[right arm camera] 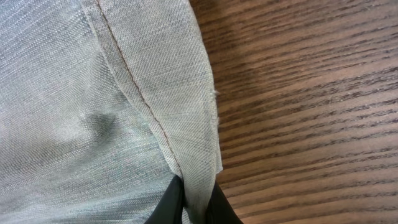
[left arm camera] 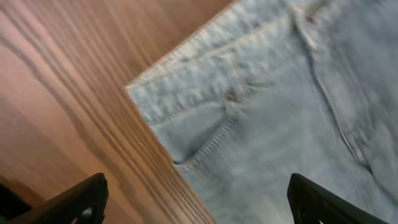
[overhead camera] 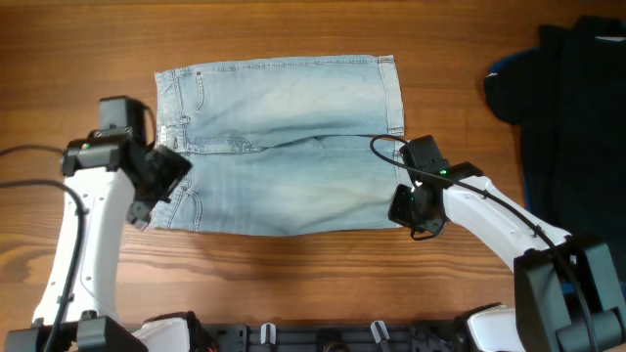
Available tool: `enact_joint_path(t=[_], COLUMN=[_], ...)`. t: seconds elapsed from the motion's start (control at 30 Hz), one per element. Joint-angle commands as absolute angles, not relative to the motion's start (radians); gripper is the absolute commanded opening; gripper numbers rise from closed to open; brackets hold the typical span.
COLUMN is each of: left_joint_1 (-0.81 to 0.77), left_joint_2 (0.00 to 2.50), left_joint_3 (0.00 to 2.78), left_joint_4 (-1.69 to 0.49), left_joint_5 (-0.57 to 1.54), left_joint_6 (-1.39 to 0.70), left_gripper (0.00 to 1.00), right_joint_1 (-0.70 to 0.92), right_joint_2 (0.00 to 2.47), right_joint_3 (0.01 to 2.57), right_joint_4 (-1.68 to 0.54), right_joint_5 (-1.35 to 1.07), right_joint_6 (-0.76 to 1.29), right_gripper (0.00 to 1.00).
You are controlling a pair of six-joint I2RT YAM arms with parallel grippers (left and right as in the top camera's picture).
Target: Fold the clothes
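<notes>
The left gripper should go down next and draw back onto the near waistband corner [overhead camera: 160,222] [left arm camera: 135,93], because that corner lies loose while the robot's right gripper already pinches the hem.
The light blue denim shorts [overhead camera: 284,142] lie flat on the wooden table, waistband to the left, hemmed legs to the right. My left gripper [overhead camera: 161,191] hovers over the near waistband corner; in the left wrist view its fingers [left arm camera: 196,205] are wide apart above the pocket corner of the shorts [left arm camera: 261,124], holding nothing. My right gripper [overhead camera: 403,210] is at the near leg's hem corner. In the right wrist view its fingers [right arm camera: 194,202] are pinched shut on the stitched hem of the shorts [right arm camera: 155,81].
A black and dark navy garment with blue trim [overhead camera: 572,88] lies at the right edge of the table. Bare wood [overhead camera: 293,284] runs along the front. Cables trail from both arms.
</notes>
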State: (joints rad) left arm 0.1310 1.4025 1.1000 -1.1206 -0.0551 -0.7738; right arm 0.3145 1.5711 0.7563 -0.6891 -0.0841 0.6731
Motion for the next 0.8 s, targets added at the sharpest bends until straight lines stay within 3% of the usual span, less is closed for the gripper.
enact_joint_path(t=[0.0, 0.17, 0.33, 0.4, 0.57, 0.77], left_joint_1=[0.256, 0.405, 0.492, 0.493, 0.493, 0.424], left_joint_2=[1.403, 1.403, 1.403, 1.403, 1.403, 1.404], left_joint_3=[1.023, 0.841, 0.700, 0.651, 0.626, 0.626], left_joint_4=[-1.068, -0.934, -0.746, -0.654, -0.607, -0.555], left_joint_5=[-0.014, 0.085, 0.108, 0.136, 0.145, 0.138], left_joint_6=[-0.828, -0.827, -0.847, -0.858, -0.841, -0.793], left_gripper=[0.94, 0.93, 0.86, 0.85, 0.72, 0.71], right_joint_1=[0.314, 0.314, 0.314, 0.314, 0.314, 0.314], right_joint_2=[1.580, 1.580, 1.580, 1.580, 1.580, 1.580], right_joint_3=[0.739, 0.739, 0.739, 0.739, 0.739, 0.739], right_joint_4=[-0.689, -0.680, -0.669, -0.666, -0.665, -0.656], right_joint_5=[-0.040, -0.041, -0.041, -0.041, -0.041, -0.041], right_joint_6=[0.654, 0.654, 0.653, 0.654, 0.650, 0.646], right_gripper=[0.04, 0.05, 0.05, 0.05, 0.08, 0.09])
